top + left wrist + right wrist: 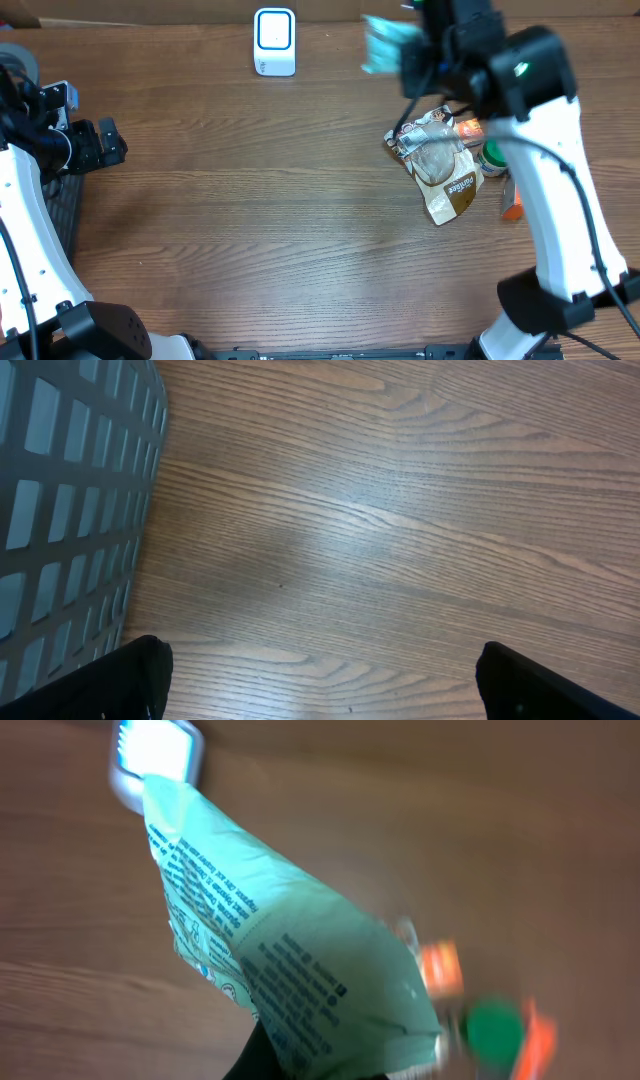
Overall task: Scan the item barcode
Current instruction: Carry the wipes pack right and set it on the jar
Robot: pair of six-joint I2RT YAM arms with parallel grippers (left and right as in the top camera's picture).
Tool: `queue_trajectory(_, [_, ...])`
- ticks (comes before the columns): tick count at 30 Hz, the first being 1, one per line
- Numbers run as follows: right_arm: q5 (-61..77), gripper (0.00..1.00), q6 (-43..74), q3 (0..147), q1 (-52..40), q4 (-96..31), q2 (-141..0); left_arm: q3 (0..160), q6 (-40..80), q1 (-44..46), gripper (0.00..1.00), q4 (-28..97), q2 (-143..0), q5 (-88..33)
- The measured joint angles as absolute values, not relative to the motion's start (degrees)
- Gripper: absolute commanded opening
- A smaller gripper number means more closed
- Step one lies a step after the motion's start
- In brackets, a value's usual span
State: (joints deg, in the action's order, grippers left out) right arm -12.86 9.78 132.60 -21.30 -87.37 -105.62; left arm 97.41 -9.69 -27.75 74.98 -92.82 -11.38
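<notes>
My right gripper should next swing away from the scanner (274, 42), back and down over the green-capped thing and orange pieces, because the other items are gathered there.
My right gripper (408, 52) is raised over the back right of the table and shut on a pale green packet (384, 44). In the right wrist view that packet (290, 945) fills the middle, with dark print on its face; no barcode can be made out in the blur. It hides most of the gripper (320, 1065). The white barcode scanner (274, 42) stands at the back centre, left of the packet, and appears blurred as the scanner (155, 755) beyond the packet's tip. My left gripper (106, 143) stays at the far left, open and empty, with fingertips (135, 678) wide apart over bare wood.
A pile of other items (446, 165) lies under the right arm: a clear-and-brown pouch, a green-capped thing (493, 1030) and orange pieces. A dark mesh basket (70, 510) stands at the table's left edge beside the left gripper.
</notes>
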Motion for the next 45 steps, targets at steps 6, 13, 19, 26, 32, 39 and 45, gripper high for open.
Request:
queue_trajectory(6, [-10.7, 0.04, 15.4, 123.5, -9.9, -87.7, -110.3, 97.4, -9.7, -27.7, 1.00, 75.0, -92.8, -11.4])
queue_trajectory(13, [-8.4, 0.04, 17.2, 109.0, 4.4, -81.4, -111.2, 97.4, -9.7, -27.7, 1.00, 75.0, -92.8, -11.4])
queue_trajectory(19, [-5.3, 0.95, 17.6, 103.6, 11.0, -81.0, -111.2, 97.4, -9.7, -27.7, 1.00, 75.0, -92.8, -11.4])
queue_trajectory(26, [-3.5, 1.00, 17.6, 104.6, 10.8, -85.7, -111.1, 97.4, -9.7, -27.7, 0.99, 75.0, -92.8, -11.4])
queue_trajectory(32, [1.4, 1.00, 16.1, 111.7, 7.2, -88.5, -106.0, 97.4, -9.7, -27.7, 1.00, 75.0, -92.8, -11.4])
queue_trajectory(39, [8.3, 1.00, 15.4, 120.1, -2.4, -89.5, -87.0, 97.4, -9.7, -27.7, 1.00, 75.0, -92.8, -11.4])
queue_trajectory(45, [10.2, 1.00, 15.4, 121.1, -5.0, -90.2, -74.6, 97.4, -9.7, -27.7, 1.00, 75.0, -92.8, -11.4])
